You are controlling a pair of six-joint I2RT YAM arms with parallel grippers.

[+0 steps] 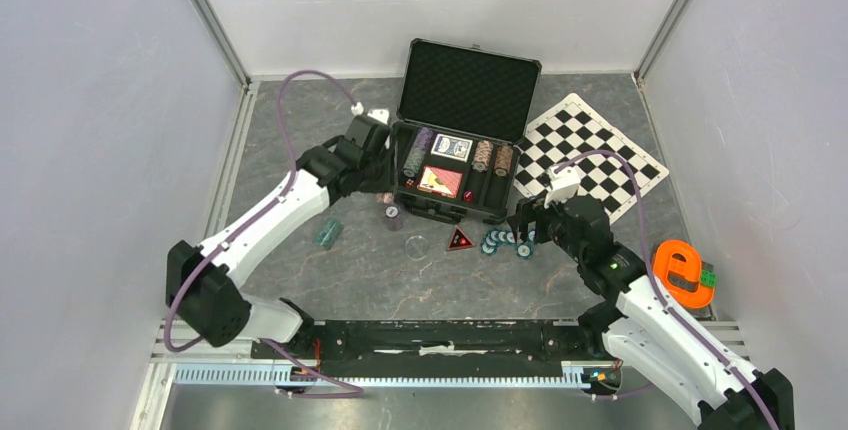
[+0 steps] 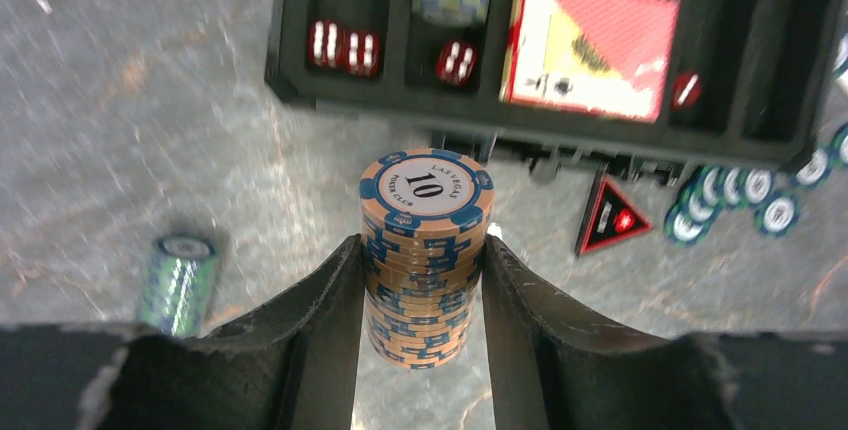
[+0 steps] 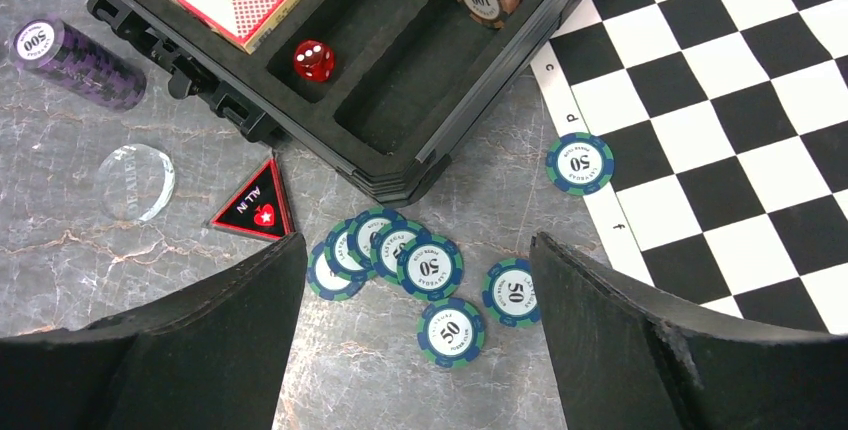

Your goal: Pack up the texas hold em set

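The bare slot beyond the paired dice is outward, so my left gripper should move outward over it next, lower the stack in and release it.
The black case lies open, holding a blue deck, a red deck, red dice and chip stacks. My left gripper is shut on a tan-and-blue stack of "10" chips, just in front of the case's front left corner. My right gripper is open above several loose teal "50" chips on the table by the case's front right corner. One teal chip lies on the mat's edge. A purple stack stands upright and a green stack lies on its side.
A black-and-white chequered mat lies right of the case. A black triangular "all in" marker and a clear round disc lie in front of the case. An orange e-shaped piece sits at the right edge.
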